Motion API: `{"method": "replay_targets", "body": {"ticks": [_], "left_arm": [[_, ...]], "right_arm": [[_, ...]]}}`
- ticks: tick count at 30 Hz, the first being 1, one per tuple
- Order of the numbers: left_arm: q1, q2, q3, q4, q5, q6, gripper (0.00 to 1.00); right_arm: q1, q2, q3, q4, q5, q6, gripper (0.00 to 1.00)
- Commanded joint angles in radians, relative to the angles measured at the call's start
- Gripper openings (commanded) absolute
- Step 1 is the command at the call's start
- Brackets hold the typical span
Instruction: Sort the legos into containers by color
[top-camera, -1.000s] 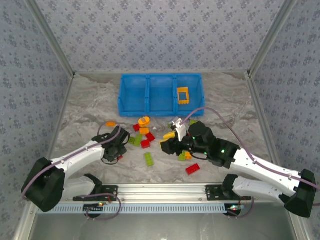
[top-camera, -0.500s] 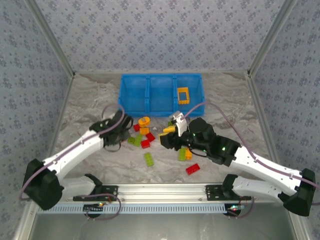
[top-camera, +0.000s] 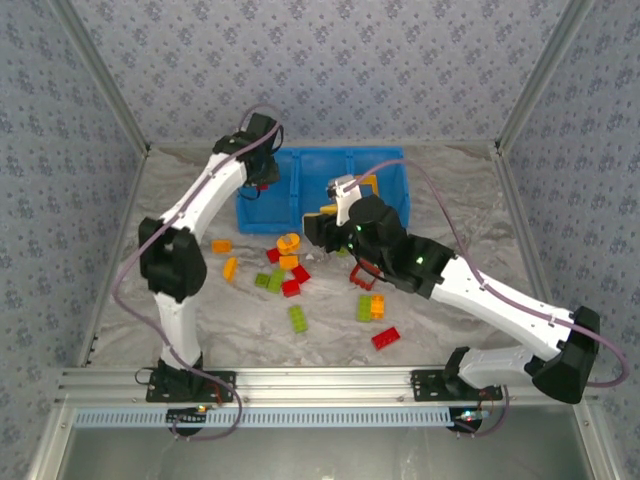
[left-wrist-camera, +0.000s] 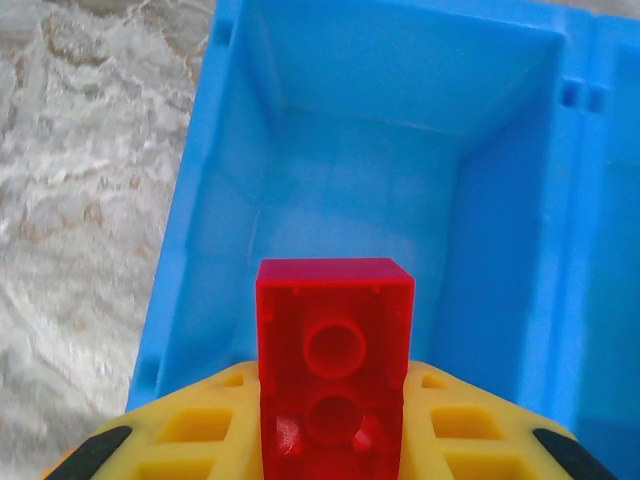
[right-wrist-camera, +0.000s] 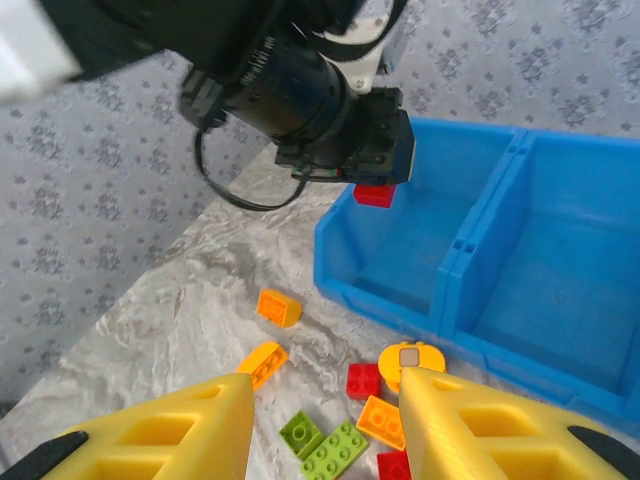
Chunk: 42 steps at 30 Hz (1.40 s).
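Note:
Next I will lower my left gripper down toward the bare bottom of the container beneath it to release the red lego brick (left-wrist-camera: 335, 340), since it still hangs high over that bottom.
My left gripper (left-wrist-camera: 335, 425) is shut on a red lego brick (left-wrist-camera: 335, 340), hollow underside facing the camera, held above the left container (left-wrist-camera: 360, 150) of the blue tray (top-camera: 270, 222). In the right wrist view that gripper (right-wrist-camera: 375, 165) hangs over the tray's left end with the red brick (right-wrist-camera: 375, 195) under it. My right gripper (right-wrist-camera: 325, 400) is open with nothing between its yellow fingers (right-wrist-camera: 200, 430), hovering over loose red, green and orange legos (right-wrist-camera: 363, 380) in front of the tray. An orange frame (top-camera: 368, 186) lies in the right container.
Loose bricks are scattered on the marble table: two orange ones (top-camera: 221, 245) at the left, a mixed pile (top-camera: 285, 265) in the middle, a green one (top-camera: 298, 318), a green-orange pair (top-camera: 368, 307) and a red one (top-camera: 386, 338) nearer the front. Patterned walls close in the table.
My left arm has swung up from beside the pile to over the tray's left container, carrying the red brick. My right arm has moved back and left toward the tray.

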Motion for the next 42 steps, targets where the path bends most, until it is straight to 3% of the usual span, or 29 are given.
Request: {"method": "replay_targets", "body": {"ticks": [1, 6, 22, 25, 32, 42], "left_arm": [[0.016, 0.129, 0.167, -0.116, 0.017, 0.109, 0.18], [0.034, 0.288, 0.317, -0.163, 0.005, 0.114, 0.18], [0.043, 0.46, 0.392, -0.162, -0.083, 0.13, 0.22], [0.044, 0.467, 0.388, -0.162, -0.069, 0.125, 0.24], [0.042, 0.439, 0.384, -0.163, -0.059, 0.125, 0.41], [0.023, 0.329, 0.394, -0.163, -0.083, 0.143, 0.46]], "right_arm": [[-0.015, -0.003, 0.045, -0.017, 0.022, 0.021, 0.45], [-0.028, -0.014, 0.033, -0.04, 0.027, 0.035, 0.46], [-0.058, -0.056, -0.033, -0.075, 0.007, 0.067, 0.46], [-0.067, -0.065, -0.039, -0.092, 0.01, 0.072, 0.46], [-0.089, -0.074, -0.052, -0.148, 0.024, 0.086, 0.48], [-0.19, -0.08, -0.078, -0.258, 0.036, 0.149, 0.5]]}}
